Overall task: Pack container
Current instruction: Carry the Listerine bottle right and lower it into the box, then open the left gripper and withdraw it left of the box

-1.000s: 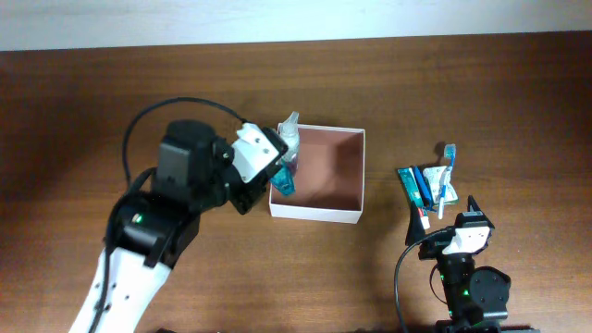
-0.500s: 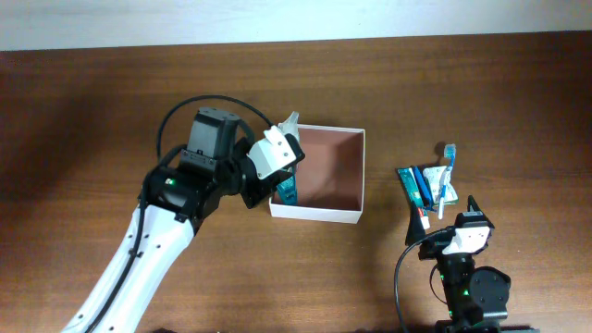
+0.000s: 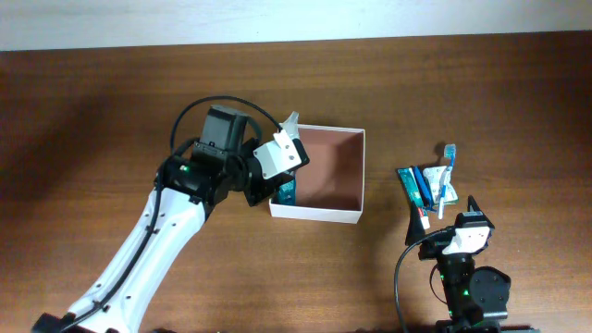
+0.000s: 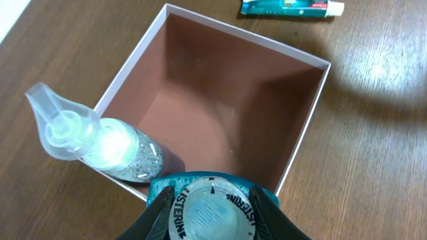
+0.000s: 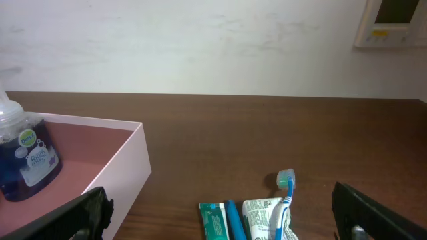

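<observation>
The teal Listerine bottle goes down slightly beside the pump bottle [image 4: 100, 143] next, then my left gripper releases it.
The container [image 3: 356, 176] is a shallow square box with white walls and a reddish-brown inside, at the table's middle; it also shows in the left wrist view [image 4: 313, 107] and the right wrist view [image 5: 127, 167]. My left gripper [image 3: 285, 185] is shut on a teal Listerine bottle [image 4: 212, 215], held over the box's near-left corner. A clear pump bottle [image 4: 100, 143] leans at the box's left wall. My right gripper [image 5: 220, 227] is open and empty, low near the table's front, facing a toothbrush [image 5: 287, 197] and toothpaste tubes [image 5: 217, 220].
The toothpaste, toothbrush and a small packet lie in a cluster [image 3: 430, 185] right of the box. Bare brown wood surrounds the box on all sides. A white wall rises beyond the table's far edge.
My left arm has swung to the right and lowered the teal bottle over the box's left corner. The right arm has not moved.
</observation>
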Motion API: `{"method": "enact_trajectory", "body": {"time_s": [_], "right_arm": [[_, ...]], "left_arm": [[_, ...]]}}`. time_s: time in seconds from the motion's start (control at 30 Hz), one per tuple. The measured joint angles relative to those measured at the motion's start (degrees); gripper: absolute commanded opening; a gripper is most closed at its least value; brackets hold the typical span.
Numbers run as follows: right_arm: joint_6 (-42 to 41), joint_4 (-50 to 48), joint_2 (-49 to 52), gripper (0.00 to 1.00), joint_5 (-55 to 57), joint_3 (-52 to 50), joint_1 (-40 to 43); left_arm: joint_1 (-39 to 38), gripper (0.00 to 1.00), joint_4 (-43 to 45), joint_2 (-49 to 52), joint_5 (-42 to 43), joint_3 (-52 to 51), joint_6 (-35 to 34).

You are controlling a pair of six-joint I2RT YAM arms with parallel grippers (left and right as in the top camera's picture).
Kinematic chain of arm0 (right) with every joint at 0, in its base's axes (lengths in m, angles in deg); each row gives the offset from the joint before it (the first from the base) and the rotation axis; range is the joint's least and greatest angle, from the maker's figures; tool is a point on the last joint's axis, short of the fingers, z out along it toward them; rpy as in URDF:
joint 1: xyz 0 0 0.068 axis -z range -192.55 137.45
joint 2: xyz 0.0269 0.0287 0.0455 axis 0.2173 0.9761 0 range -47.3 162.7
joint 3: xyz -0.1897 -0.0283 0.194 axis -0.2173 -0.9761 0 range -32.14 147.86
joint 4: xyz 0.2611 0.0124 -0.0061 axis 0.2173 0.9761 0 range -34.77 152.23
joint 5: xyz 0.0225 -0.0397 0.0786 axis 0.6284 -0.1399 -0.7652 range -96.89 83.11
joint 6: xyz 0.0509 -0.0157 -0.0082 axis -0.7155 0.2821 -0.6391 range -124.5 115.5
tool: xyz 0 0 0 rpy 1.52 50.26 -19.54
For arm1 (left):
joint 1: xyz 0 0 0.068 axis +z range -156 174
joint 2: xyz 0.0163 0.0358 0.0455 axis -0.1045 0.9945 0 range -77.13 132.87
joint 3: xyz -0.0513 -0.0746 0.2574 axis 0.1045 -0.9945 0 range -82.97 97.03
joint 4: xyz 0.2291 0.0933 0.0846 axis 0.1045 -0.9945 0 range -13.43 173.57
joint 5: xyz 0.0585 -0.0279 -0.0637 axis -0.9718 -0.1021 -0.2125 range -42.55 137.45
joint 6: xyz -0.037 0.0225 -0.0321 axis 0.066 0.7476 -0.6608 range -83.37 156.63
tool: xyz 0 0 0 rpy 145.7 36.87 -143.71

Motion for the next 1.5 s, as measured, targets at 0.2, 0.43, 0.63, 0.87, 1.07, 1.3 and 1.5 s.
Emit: {"method": "enact_trajectory", "body": {"time_s": [0.2,0.43,0.63,0.87,1.07,1.3,1.5], "right_arm": [[0.0,0.0,0.0,0.98,0.0,0.0,0.0],[0.0,0.0,0.0,0.98,0.0,0.0,0.0],[0.0,0.0,0.0,0.98,0.0,0.0,0.0],[0.0,0.0,0.0,0.98,0.0,0.0,0.0],[0.0,0.0,0.0,0.98,0.0,0.0,0.0],[0.0,0.0,0.0,0.98,0.0,0.0,0.0],[0.0,0.0,0.0,0.98,0.0,0.0,0.0]], "left_arm": [[0.0,0.29,0.0,2.4,0.0,0.0,1.6],[0.0,0.37,0.2,3.7,0.2,0.0,2.7],[0.0,0.47,0.7,3.7,0.4,0.0,3.3],[0.0,0.76,0.7,3.7,0.6,0.0,3.8],[0.0,0.78,1.1,3.7,0.7,0.0,3.9],[0.0,0.78,5.3,3.7,0.9,0.0,1.5],[0.0,0.78,5.7,3.6,0.9,1.6,-2.6]]}}
